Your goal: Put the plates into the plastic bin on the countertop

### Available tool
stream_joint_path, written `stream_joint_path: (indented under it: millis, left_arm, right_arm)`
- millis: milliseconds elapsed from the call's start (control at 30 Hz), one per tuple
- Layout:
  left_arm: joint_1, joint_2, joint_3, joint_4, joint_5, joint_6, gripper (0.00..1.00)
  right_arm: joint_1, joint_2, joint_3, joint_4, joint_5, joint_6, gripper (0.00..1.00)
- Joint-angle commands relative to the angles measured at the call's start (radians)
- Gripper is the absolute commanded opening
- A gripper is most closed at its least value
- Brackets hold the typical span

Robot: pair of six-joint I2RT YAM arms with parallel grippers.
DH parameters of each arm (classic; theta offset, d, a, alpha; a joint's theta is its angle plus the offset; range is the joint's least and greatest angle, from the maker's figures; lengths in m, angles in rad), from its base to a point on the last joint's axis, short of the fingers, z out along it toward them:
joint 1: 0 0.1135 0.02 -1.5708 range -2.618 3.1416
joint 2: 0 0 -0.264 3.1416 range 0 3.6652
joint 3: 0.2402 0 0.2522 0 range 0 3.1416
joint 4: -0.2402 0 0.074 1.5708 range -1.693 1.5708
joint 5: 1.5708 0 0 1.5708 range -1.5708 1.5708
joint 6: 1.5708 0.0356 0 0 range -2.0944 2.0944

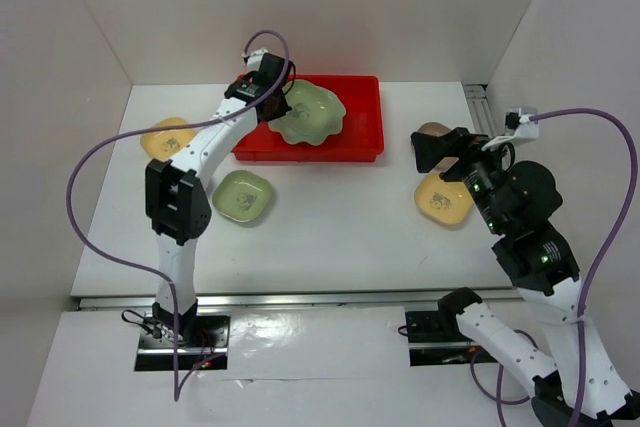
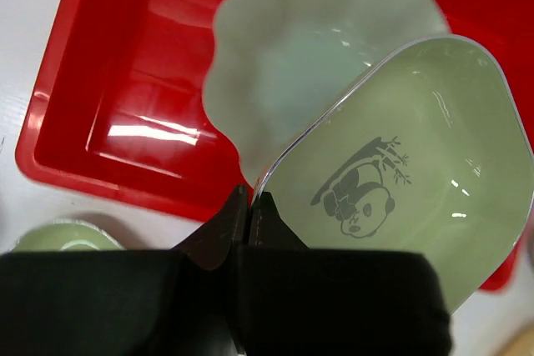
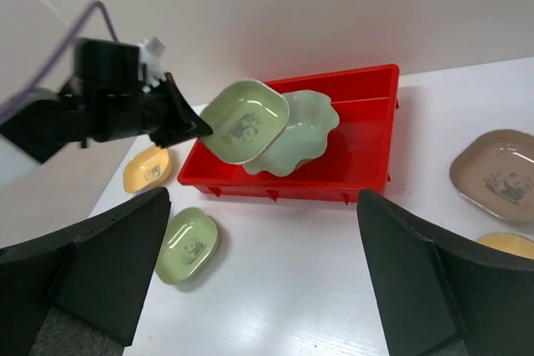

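I should move my left gripper down toward the large scalloped plate's hollow [image 2: 307, 79] and release the panda plate's rim, as the large scalloped plate lies empty beneath the held panda plate.
My left gripper [image 2: 249, 208] is shut on the rim of a small green panda plate [image 2: 400, 164], holding it tilted above the red plastic bin [image 2: 108, 114]. Under it, the large pale green scalloped plate [image 1: 312, 112] lies inside the bin [image 1: 365, 132]. A second small green plate [image 1: 243, 196] rests on the white countertop [image 1: 340, 227], with a yellow plate [image 1: 167, 137] further left. My right gripper [image 3: 263, 281] hangs open and empty over the countertop. Near it sit a brown plate [image 3: 498, 174] and another yellow plate [image 1: 443, 197].
White walls close in the countertop at the back and on both sides. A metal rail [image 1: 480, 107] runs along the right wall. The purple cable [image 1: 85, 197] of the left arm loops out over the left side.
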Motion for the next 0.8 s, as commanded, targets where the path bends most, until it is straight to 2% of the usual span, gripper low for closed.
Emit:
stream_joint_path:
  millis: [0, 167, 300, 400, 433, 533, 567, 600, 633, 667, 700, 767]
  left_arm:
    - [0.059, 0.095, 0.076, 0.077, 0.085, -0.002, 0.0]
    - [0.111, 0.23, 0.179, 0.178, 0.148, 0.036, 0.0]
    - [0.145, 0.292, 0.203, 0.235, 0.191, 0.05, 0.0]
    - [0.156, 0.332, 0.238, 0.246, 0.226, 0.05, 0.0]
    - [0.156, 0.332, 0.238, 0.246, 0.226, 0.05, 0.13]
    - [0.156, 0.353, 0.238, 0.237, 0.245, 0.061, 0.39]
    - [0.156, 0.353, 0.238, 0.237, 0.245, 0.073, 0.58]
    - [0.156, 0.353, 0.229, 0.237, 0.245, 0.085, 0.63]
    - [0.145, 0.344, 0.229, 0.246, 0.245, 0.094, 0.64]
    - [0.145, 0.344, 0.229, 0.246, 0.233, 0.105, 0.72]
    - [0.136, 0.335, 0.229, 0.246, 0.232, 0.105, 0.76]
    - [0.136, 0.31, 0.229, 0.246, 0.222, 0.116, 0.8]
  right_arm:
    - [0.007, -0.006, -0.025, 0.085, 0.008, -0.008, 1.0]
    - [0.007, 0.003, -0.094, 0.117, -0.061, 0.016, 1.0]
    - [0.007, 0.024, -0.138, 0.169, -0.116, 0.027, 1.0]
    - [0.007, 0.064, -0.189, 0.215, -0.22, 0.027, 1.0]
    - [0.007, 0.116, -0.203, 0.243, -0.307, 0.027, 1.0]
    - [0.021, 0.239, -0.299, 0.357, -0.406, 0.073, 1.0]
    - [0.058, 0.261, -0.366, 0.402, -0.406, 0.084, 0.99]
    - [0.082, 0.279, -0.393, 0.436, -0.384, 0.084, 0.99]
    - [0.111, 0.316, -0.416, 0.503, -0.354, 0.084, 0.99]
    - [0.16, 0.337, -0.442, 0.528, -0.324, 0.084, 0.99]
    - [0.182, 0.362, -0.442, 0.55, -0.314, 0.084, 0.99]
    - [0.255, 0.446, -0.442, 0.612, -0.301, 0.073, 0.99]
